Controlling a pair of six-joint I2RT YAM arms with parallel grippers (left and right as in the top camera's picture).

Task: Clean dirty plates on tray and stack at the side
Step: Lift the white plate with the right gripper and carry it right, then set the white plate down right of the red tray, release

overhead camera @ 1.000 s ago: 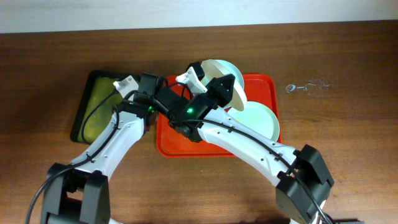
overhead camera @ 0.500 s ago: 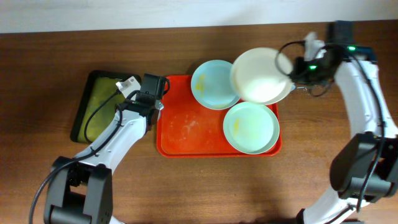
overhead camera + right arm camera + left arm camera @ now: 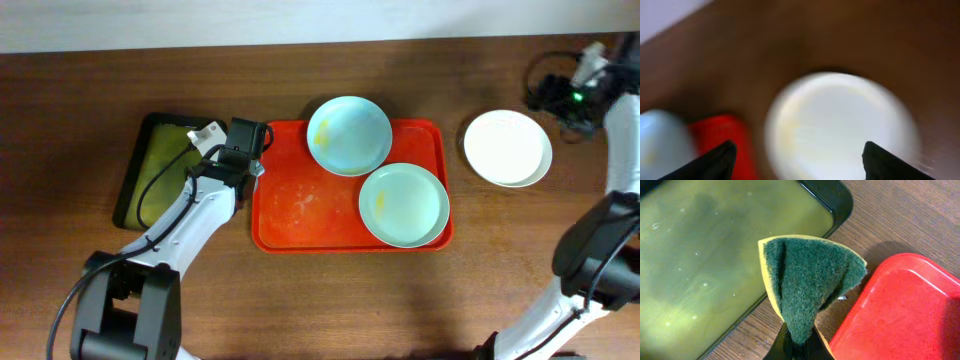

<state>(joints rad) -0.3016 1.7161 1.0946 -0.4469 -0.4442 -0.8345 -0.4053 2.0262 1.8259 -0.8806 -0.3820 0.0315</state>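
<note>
My right gripper next goes left in the overhead view past the cream-white plate [image 3: 507,148] and down onto the pale blue plate's nearest rim [image 3: 388,132]. That plate shows yellow smears.
The red-orange tray [image 3: 300,205] holds two dirty plates: a pale blue one [image 3: 349,135] at its far edge and a mint green one [image 3: 404,204] at its near right, both with yellowish smears. A cream-white plate [image 3: 507,148] lies on the table to the right of the tray. My right gripper [image 3: 548,95] hovers just beyond that plate's far right, open with nothing between its fingers; its view is blurred, with the cream plate [image 3: 840,130] below. My left gripper [image 3: 800,342] is shut on a green-and-yellow sponge [image 3: 810,280], above the gap between the dark tray and the red tray [image 3: 900,315].
A dark green-black tray [image 3: 135,170] with yellowish liquid [image 3: 715,255] sits left of the red tray. Bare wooden table surrounds both trays. A small clear object [image 3: 470,142] lies hidden under the cream plate.
My right gripper carried the cream plate from above the tray to the table at the right, let it go, opened and pulled back. The left arm has not moved.
</note>
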